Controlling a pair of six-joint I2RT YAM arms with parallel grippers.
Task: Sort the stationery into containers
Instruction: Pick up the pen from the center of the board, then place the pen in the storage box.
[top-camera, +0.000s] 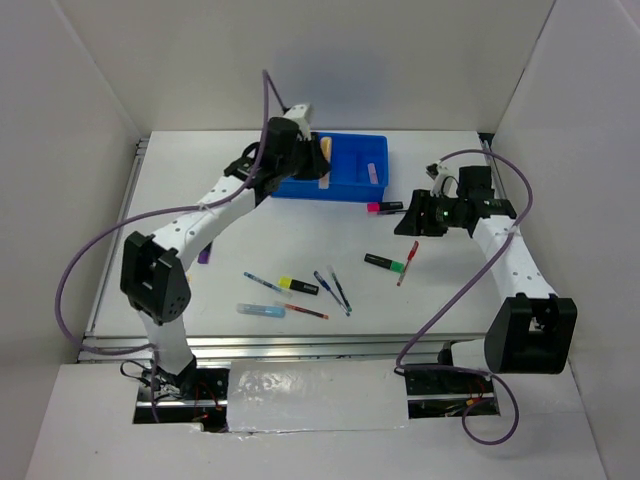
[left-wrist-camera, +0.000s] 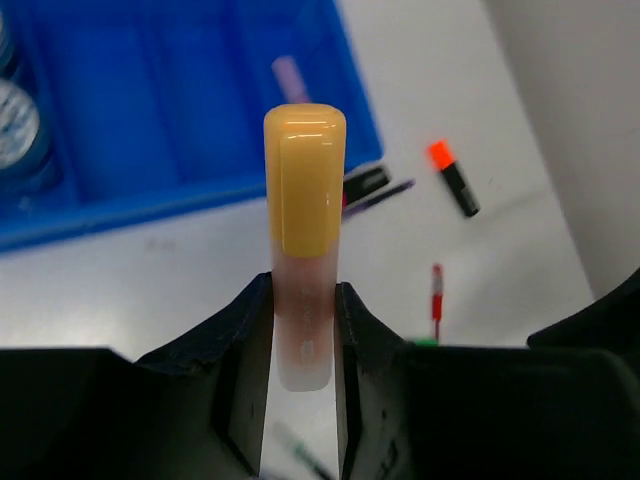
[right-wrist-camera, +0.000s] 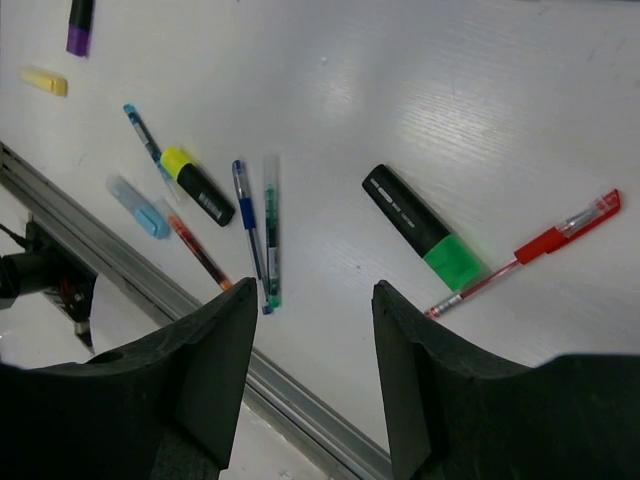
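Note:
The section of the tray already holding the pale purple marker (left-wrist-camera: 290, 78) lies below my left gripper and to its right in the top view, so I will cross over, lower and release.
My left gripper (top-camera: 308, 148) is shut on a highlighter with an orange-yellow cap (left-wrist-camera: 305, 180) and holds it above the near middle part of the blue compartment tray (top-camera: 335, 190). In the left wrist view the tray (left-wrist-camera: 150, 195) holds pale-blue discs (left-wrist-camera: 12, 115) at the left and a pale purple marker (left-wrist-camera: 290, 78). My right gripper (top-camera: 415, 218) is open and empty above the table. In the right wrist view the right gripper (right-wrist-camera: 315, 330) hovers near a green highlighter (right-wrist-camera: 420, 225) and a red pen (right-wrist-camera: 530, 250).
A pink highlighter (top-camera: 383, 207) lies in front of the tray. A yellow highlighter (right-wrist-camera: 195, 185), blue pen (right-wrist-camera: 248, 225), green pen (right-wrist-camera: 272, 230), pale-blue marker (right-wrist-camera: 140, 205), orange-red pen (right-wrist-camera: 197, 250) and teal pen (right-wrist-camera: 140, 130) lie near the front rail. A purple marker (top-camera: 204, 255) lies at the left.

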